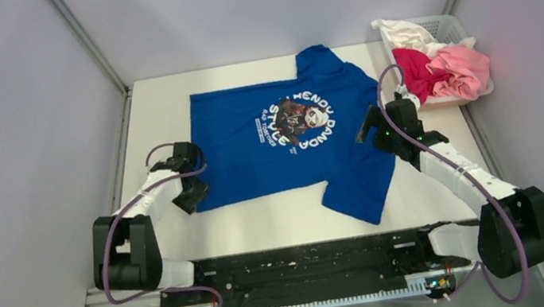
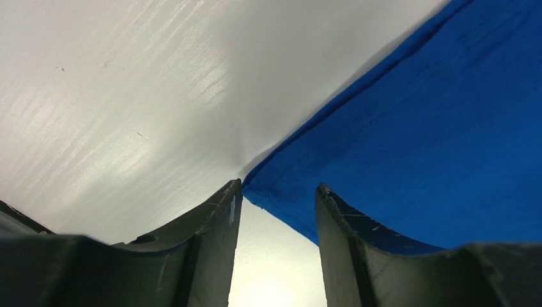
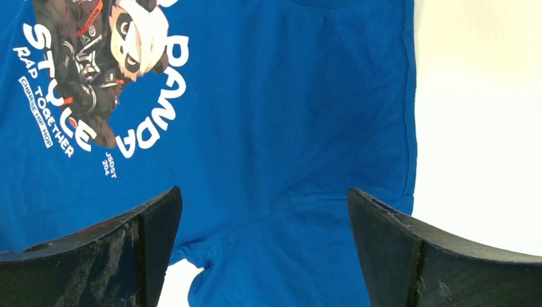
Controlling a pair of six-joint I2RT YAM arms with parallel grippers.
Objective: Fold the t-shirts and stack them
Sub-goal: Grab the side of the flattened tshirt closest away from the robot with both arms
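Observation:
The fingers still hover over the t-shirt's shoulder. Next, my right gripper moves back toward the base and down onto the middle of the near sleeve's edge (image 1: 353, 215).
A royal blue t-shirt (image 1: 283, 140) with a round panda print lies spread flat on the white table (image 1: 158, 105), hem to the left, collar to the right. My left gripper (image 1: 191, 182) is open, low at the shirt's near-left hem corner; in the left wrist view the corner (image 2: 281, 195) sits between the open fingers. My right gripper (image 1: 374, 125) is open above the shirt's shoulder area; the right wrist view shows the near sleeve seam (image 3: 275, 217) between the wide-open fingers. A magenta tee (image 1: 416, 73), a pale pink tee (image 1: 462, 69) and a white tee (image 1: 402, 31) lie crumpled in the basket.
A white lattice basket (image 1: 450, 26) stands at the table's back right corner. Grey walls close in the table on the left, back and right. A black rail (image 1: 308, 265) with both arm bases runs along the near edge.

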